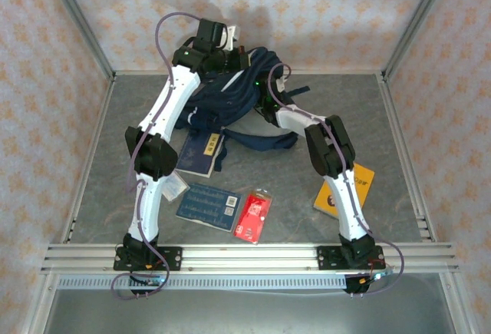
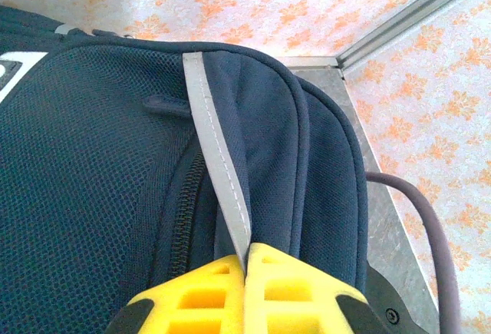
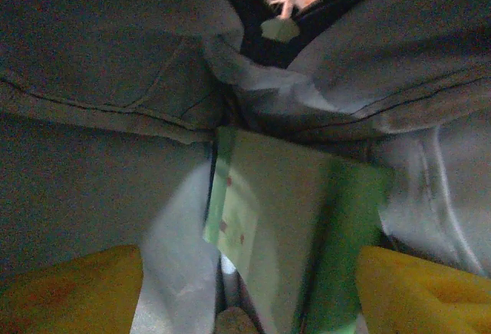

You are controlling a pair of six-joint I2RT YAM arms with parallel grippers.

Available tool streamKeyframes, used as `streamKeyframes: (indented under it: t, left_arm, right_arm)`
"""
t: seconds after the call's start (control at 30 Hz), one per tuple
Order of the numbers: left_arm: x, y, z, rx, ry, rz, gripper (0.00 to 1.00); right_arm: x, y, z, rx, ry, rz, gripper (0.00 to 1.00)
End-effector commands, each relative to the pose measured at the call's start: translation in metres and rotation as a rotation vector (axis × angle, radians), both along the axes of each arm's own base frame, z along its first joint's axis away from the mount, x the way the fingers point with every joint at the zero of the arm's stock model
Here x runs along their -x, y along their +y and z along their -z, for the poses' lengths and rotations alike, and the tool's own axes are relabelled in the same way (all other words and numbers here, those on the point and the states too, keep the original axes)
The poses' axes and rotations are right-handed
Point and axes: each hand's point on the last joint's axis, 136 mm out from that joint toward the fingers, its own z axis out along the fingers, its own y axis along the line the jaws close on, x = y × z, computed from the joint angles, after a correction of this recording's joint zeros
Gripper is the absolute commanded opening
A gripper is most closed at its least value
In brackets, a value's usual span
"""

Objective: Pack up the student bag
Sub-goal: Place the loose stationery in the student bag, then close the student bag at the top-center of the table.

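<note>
The green packet is already inside the bag, so my left gripper will next move the bag's grey stripe trim back and down toward the bag's opening [image 1: 257,124] and let it go.
The student bag [image 1: 238,92] is a navy backpack lying at the back of the table. In the left wrist view my left gripper [image 2: 247,261] is shut on the bag's grey stripe trim [image 2: 219,165], beside the zip, and holds that edge up. My right arm reaches into the bag's mouth. In the right wrist view the right gripper [image 3: 249,288] is inside the bag's grey lining [image 3: 92,196] with its yellow fingers [image 3: 69,288] wide apart and open. A flat green packet [image 3: 291,226] lies between them, with a clear gap to the left finger.
On the table in front of the bag lie a dark blue booklet [image 1: 201,152], a blue patterned card [image 1: 207,205], a red packet [image 1: 255,216], a small clear packet [image 1: 175,186] and an orange book [image 1: 345,188] behind my right arm. Patterned walls and metal posts enclose the table.
</note>
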Motion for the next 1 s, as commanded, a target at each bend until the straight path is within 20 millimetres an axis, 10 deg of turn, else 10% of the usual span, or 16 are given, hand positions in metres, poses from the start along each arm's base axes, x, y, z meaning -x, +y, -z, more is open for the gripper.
streamKeyframes:
  t: [0.0, 0.37, 0.8, 0.97]
  left_arm:
    - [0.016, -0.023, -0.080, 0.136, -0.186, 0.094, 0.00]
    - [0.013, -0.025, -0.055, 0.119, -0.127, 0.110, 0.00]
    - [0.058, -0.110, 0.003, 0.012, -0.036, 0.284, 0.00]
    - [0.069, -0.128, 0.031, -0.037, 0.018, 0.321, 0.00]
  right_arm:
    - [0.010, -0.015, -0.023, 0.021, -0.031, 0.017, 0.76]
    - [0.086, -0.080, -0.062, 0.112, -0.113, -0.071, 0.76]
    - [0.252, -0.196, -0.048, 0.520, 0.155, 0.049, 0.60]
    - [0.285, -0.206, -0.054, 0.583, 0.132, 0.005, 0.58]
